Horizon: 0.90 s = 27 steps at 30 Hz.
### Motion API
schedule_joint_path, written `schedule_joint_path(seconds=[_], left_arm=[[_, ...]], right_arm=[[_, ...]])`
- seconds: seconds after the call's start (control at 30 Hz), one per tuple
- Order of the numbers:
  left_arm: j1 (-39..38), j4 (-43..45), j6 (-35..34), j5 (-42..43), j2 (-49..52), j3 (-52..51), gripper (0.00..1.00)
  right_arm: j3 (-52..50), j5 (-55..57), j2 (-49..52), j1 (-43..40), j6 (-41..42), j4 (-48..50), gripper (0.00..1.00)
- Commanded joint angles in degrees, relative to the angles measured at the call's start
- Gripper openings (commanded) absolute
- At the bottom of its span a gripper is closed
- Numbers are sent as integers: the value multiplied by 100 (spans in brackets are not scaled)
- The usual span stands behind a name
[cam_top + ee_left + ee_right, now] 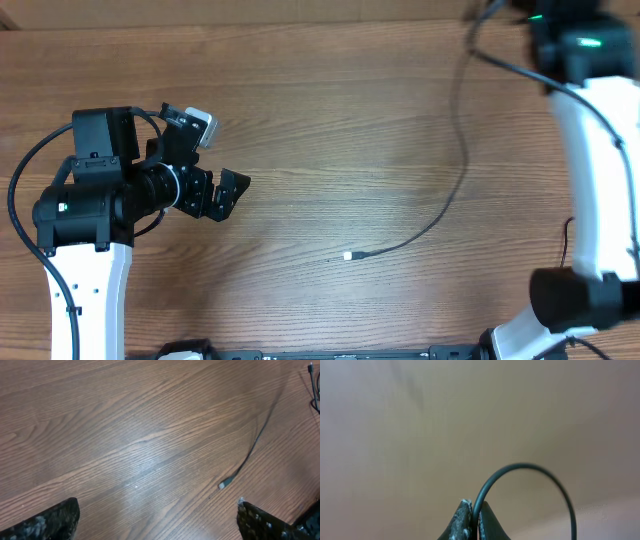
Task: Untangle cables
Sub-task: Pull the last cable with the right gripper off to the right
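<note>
My right gripper needs to lower toward the dark cable bundle (566, 238), below it and to its right in the overhead view, and release the cable.
A thin black cable (452, 190) runs from the top right of the table down to a small white plug (348, 257) near the middle. In the left wrist view the cable (252, 445) and its plug (221, 485) lie right of centre. My left gripper (228, 194) is open and empty at the left, well away from the plug; its fingers (157, 520) show at both lower corners. My right gripper (475, 510) is shut on the cable (520, 467), which loops up from the jaws. The right gripper is out of the overhead view at the top right.
The wooden table (330, 120) fills the view. The right arm (590, 150) runs along the right side. The left arm's base (85, 270) stands at the lower left. A dark cable bundle (315, 390) shows at the right edge of the left wrist view.
</note>
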Motion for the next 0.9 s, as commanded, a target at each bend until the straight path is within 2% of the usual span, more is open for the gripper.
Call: schedule_joint_path(seconds=[0.0, 0.23, 0.43, 0.57, 0.87], left_arm=[[26, 7, 68, 4, 17, 90, 100], [26, 4, 68, 4, 17, 90, 100], [26, 4, 68, 7, 17, 90, 100], [26, 4, 68, 7, 17, 90, 100], [26, 7, 68, 7, 17, 90, 99]], right_arm=[[675, 922, -337, -501, -841, 256, 4], [988, 2437, -444, -1604, -1932, 1569, 4], [988, 2673, -413, -2653, -1967, 2098, 4], [973, 2671, -376, -3010, -1967, 1679, 4], [868, 2671, 629, -3161, -1880, -614, 4]])
